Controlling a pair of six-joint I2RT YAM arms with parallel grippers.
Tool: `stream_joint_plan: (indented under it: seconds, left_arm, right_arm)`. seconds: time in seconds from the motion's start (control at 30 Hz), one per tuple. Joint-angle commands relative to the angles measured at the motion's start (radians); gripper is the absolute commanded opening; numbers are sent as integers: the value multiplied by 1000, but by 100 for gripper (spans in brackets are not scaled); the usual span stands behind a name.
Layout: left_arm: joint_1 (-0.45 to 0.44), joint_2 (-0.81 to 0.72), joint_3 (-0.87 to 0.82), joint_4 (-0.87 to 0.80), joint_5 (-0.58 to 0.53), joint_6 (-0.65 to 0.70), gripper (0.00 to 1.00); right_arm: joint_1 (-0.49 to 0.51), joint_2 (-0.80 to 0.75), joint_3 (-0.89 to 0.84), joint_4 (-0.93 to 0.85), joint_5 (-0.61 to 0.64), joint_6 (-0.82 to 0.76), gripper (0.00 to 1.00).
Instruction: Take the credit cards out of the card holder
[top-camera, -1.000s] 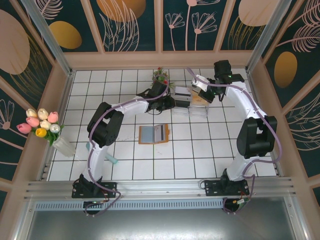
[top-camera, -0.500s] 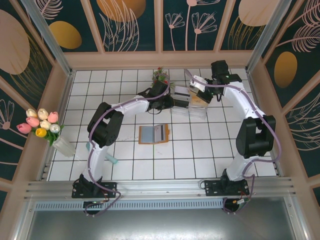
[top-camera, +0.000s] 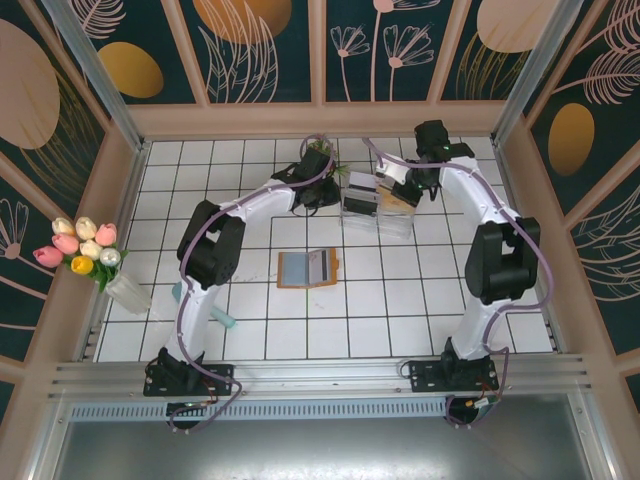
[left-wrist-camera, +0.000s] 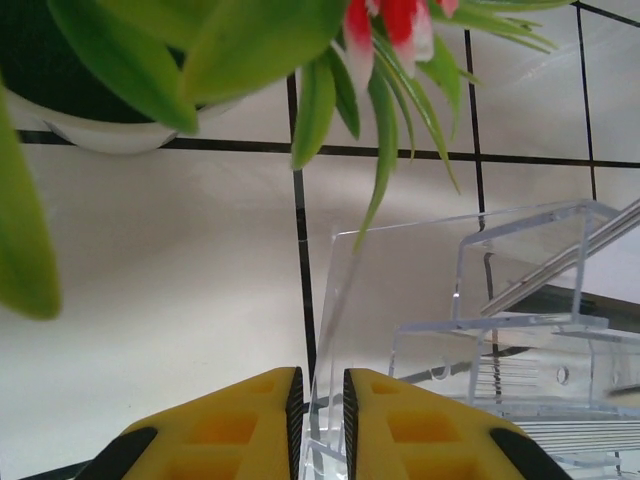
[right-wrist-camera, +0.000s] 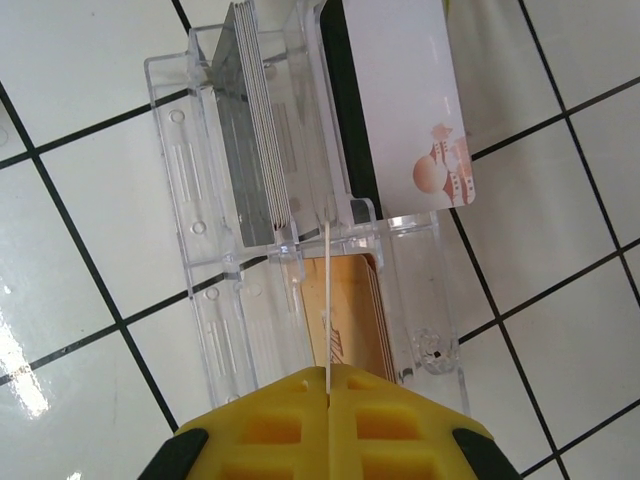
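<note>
The card in my right gripper shifts away from the grey stack (right-wrist-camera: 255, 130) next and its tip clears the divider. Then the gripper lowers and releases, since the orange-tan cards lie below it.
The card holder (top-camera: 307, 267) lies open mid-table, orange-brown with teal credit cards (top-camera: 300, 268) showing in it, away from both grippers. My left gripper (top-camera: 338, 193) (left-wrist-camera: 319, 382) is slightly open above the thin end wall of the clear tray (left-wrist-camera: 345, 300), beside the plant. My right gripper (top-camera: 400, 188) (right-wrist-camera: 327, 372) hangs above that tray (right-wrist-camera: 215, 290), shut on a thin card (right-wrist-camera: 327, 300) seen edge-on; its face colour does not show. Under it lie orange-tan cards (right-wrist-camera: 350, 320), a grey stack (right-wrist-camera: 255, 130) and a white card with a dark stripe (right-wrist-camera: 400, 100).
A potted plant (top-camera: 325, 150) stands just behind the tray; its leaves (left-wrist-camera: 320, 60) and white pot (left-wrist-camera: 100, 130) hang close over my left fingers. A vase of tulips (top-camera: 85, 250) stands at the left edge. Wooden walls ring the tiled table.
Both wrists have shifted. The left one has moved closer to the plant. The right one has sunk lower over the tray with its card.
</note>
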Motion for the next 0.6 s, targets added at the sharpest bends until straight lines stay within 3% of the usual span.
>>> stream_joint_plan:
  seconds: [0.0,0.23,0.57]
  left_arm:
    - [-2,5,37,-35,8,27,22]
    - [8,-82,8,-46,-7,30,24]
    - [30,-211,-136,-22,-4,16,25]
  right_arm:
    - [-10,26,46,-71,-11,-24,0]
    - [-40,54,76,-85,31,-25,0]
    - [-76,117,124,-137,-53,-49,0]
